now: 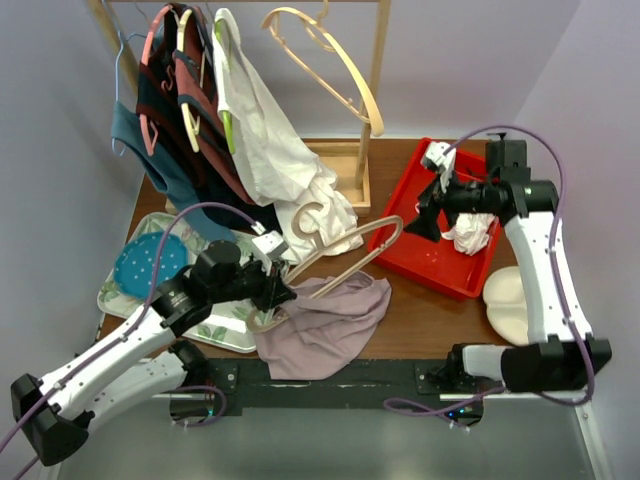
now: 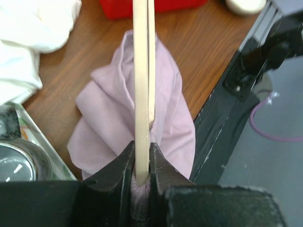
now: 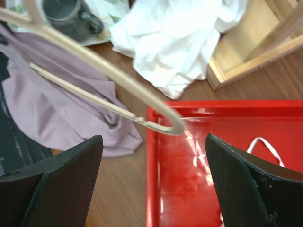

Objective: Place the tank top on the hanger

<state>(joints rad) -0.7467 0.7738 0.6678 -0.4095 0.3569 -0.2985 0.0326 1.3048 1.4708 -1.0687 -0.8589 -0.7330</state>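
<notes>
The right gripper moves down past the hanger's loose end to the tank top's strap beside the red tray next. That strap still lies below that end of the hanger.
The pale wooden hanger [image 1: 350,255] lies slanted over the table, with its right end above the edge of the red tray [image 1: 440,270]. The mauve tank top [image 1: 325,320] is heaped under it at the table's front. My left gripper [image 1: 285,293] is shut on the hanger's left end [image 2: 143,71], with a fold of tank top [image 2: 109,118] pinched in its jaws [image 2: 142,168]. My right gripper [image 1: 424,222] hovers wide open and empty over the red tray [image 3: 227,165]. The hanger's rounded end [image 3: 165,124] and the tank top [image 3: 61,113] lie ahead of it.
A wooden rack [image 1: 365,110] at the back holds several garments and another pale hanger [image 1: 335,60]. The large white shirt [image 1: 300,180] trails onto the table. A floral tray [image 1: 230,335] with a blue plate [image 1: 150,265] sits at left. A white garment [image 1: 470,235] lies in the red tray. A cream object [image 1: 510,300] sits at right.
</notes>
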